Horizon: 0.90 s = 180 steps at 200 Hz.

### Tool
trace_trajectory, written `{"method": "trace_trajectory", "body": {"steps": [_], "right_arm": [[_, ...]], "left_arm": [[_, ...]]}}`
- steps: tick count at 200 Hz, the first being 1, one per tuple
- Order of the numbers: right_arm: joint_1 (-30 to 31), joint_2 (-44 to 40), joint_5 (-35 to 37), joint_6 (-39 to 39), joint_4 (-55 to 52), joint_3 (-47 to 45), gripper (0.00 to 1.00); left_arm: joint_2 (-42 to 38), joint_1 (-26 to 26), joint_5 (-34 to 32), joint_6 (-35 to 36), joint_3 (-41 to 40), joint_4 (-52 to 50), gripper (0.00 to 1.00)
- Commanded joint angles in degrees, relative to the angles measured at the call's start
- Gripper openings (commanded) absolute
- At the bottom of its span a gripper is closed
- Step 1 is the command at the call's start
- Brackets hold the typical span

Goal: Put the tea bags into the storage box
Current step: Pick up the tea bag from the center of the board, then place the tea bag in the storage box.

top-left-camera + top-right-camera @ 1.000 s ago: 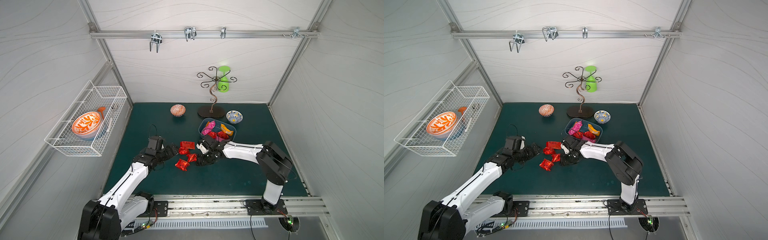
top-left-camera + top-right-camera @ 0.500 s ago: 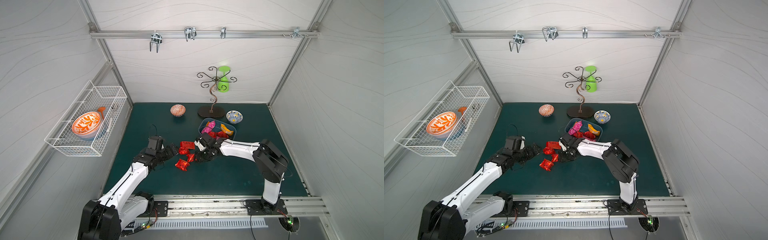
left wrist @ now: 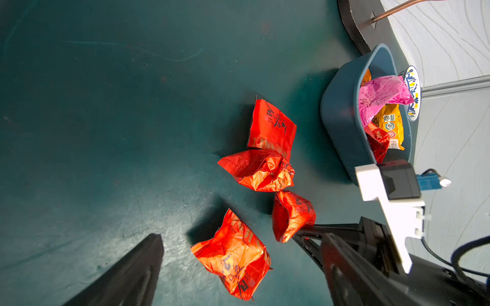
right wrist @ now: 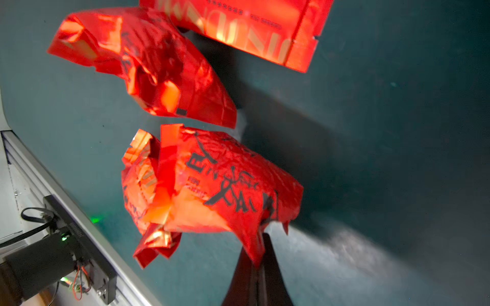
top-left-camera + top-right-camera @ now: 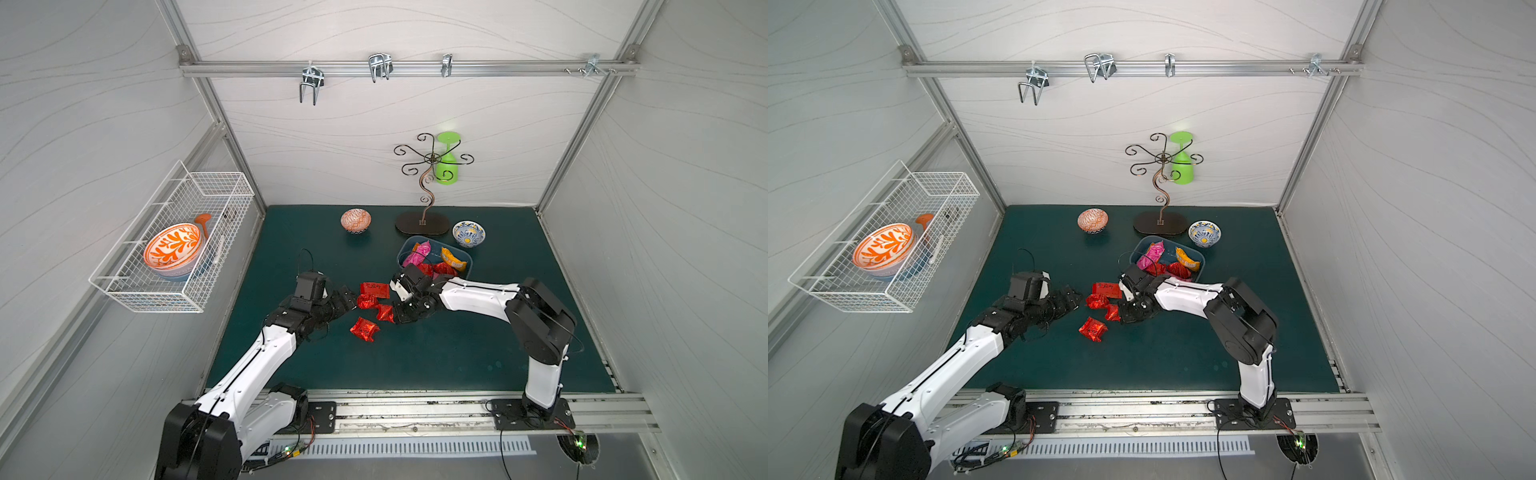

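Observation:
Next, my right gripper will rise to clear the storage box's rim and carry the tea bag outward over the storage box (image 5: 467, 258), which stands outward of the gripper, releasing it inside.
Several shiny red tea bags lie mid-mat: a flat one (image 5: 375, 289), a crumpled one (image 5: 366, 301) and a lower one (image 5: 365, 328). My right gripper (image 5: 397, 312) is shut on the corner of a fourth red tea bag (image 4: 212, 185), its fingertips (image 4: 261, 254) pinching the foil low over the mat. Just left of the cluster, my left gripper (image 5: 350, 298) stands open; in its wrist view the lower tea bag (image 3: 233, 254) lies between its fingers. The dark blue storage box (image 5: 467, 258) behind holds pink (image 5: 417, 254), orange-yellow (image 5: 451, 258) and red packets.
An orange patterned bowl (image 5: 355, 220) and a blue patterned bowl (image 5: 468, 233) sit at the back, either side of a metal stand (image 5: 422, 223) holding a green cup (image 5: 446, 164). A white wire basket (image 5: 174, 249) hangs on the left wall. A metal rail (image 5: 415, 409) runs along the front.
My right gripper has closed its jaws onto the edge of a red tea bag. The left arm has stayed still and open.

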Motion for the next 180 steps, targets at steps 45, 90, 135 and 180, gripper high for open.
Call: {"method": "trace_trajectory", "body": {"steps": [45,90,135,180], "right_arm": [[-11.9,-16.6,0.2,-2.2,-6.0,-2.6,0.0],[-23.4,-19.0,1.8,-3.2,-6.3,-4.6,0.0],[-29.0,-15.9,-0.6,-1.9,-4.5,-6.8,0.0],[-29.5,-12.8,-0.9,-1.3,-3.7,-7.4,0.0]], "left_arm": [[0.0,-0.2,-0.4,0.8,0.3,1.2,0.97],[0.0,-0.2,-0.4,0.5,0.5,0.9,0.97],[-0.3,-0.2,-0.6,0.4,0.2,0.8,0.97],[0.2,-0.2,-0.5,0.5,0.5,0.9,0.97]]}}
